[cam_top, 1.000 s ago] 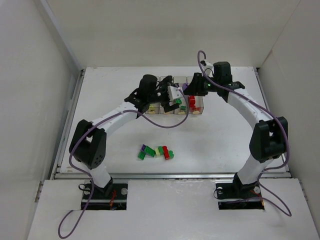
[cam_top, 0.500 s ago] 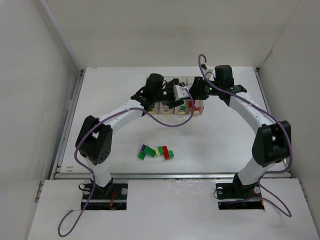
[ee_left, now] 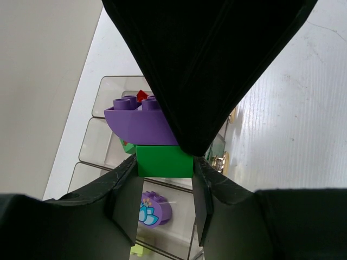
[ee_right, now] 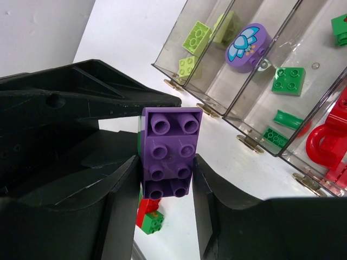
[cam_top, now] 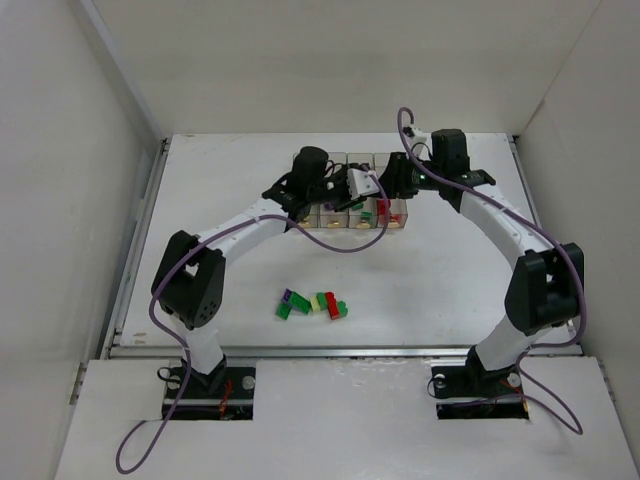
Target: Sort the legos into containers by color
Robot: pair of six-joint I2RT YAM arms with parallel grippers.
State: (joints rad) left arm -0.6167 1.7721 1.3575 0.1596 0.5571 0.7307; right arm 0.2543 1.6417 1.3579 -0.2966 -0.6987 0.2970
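Note:
I need to pull my right gripper away next, then lower it over the round purple piece's bin to let go, because that bin is below, to the gripper's left in the top view.
Above the row of clear containers [cam_top: 335, 216] my two grippers meet tip to tip. My right gripper [ee_right: 165, 172] is shut on a purple lego [ee_right: 168, 146], which has a green lego [ee_left: 164, 161] stuck to its underside. My left gripper [ee_left: 164, 169] is shut on that green lego, with one finger against each of its sides. In the left wrist view the purple lego [ee_left: 138, 122] sits right above the green one. In the top view the left gripper [cam_top: 352, 188] and the right gripper [cam_top: 386, 182] nearly touch. Several loose legos [cam_top: 312, 304] lie in a cluster near the table's front.
The bins [ee_right: 171, 35] hold sorted pieces: pale yellow-green bricks [ee_right: 196, 37], a round purple piece with a flower print [ee_right: 248, 40], green bricks [ee_right: 287, 80] and red ones [ee_right: 328, 142]. White walls close in the table on three sides.
My left gripper swung right to the right gripper and closed from wide open onto the green lego. The right gripper shifted slightly and kept its hold on the purple lego.

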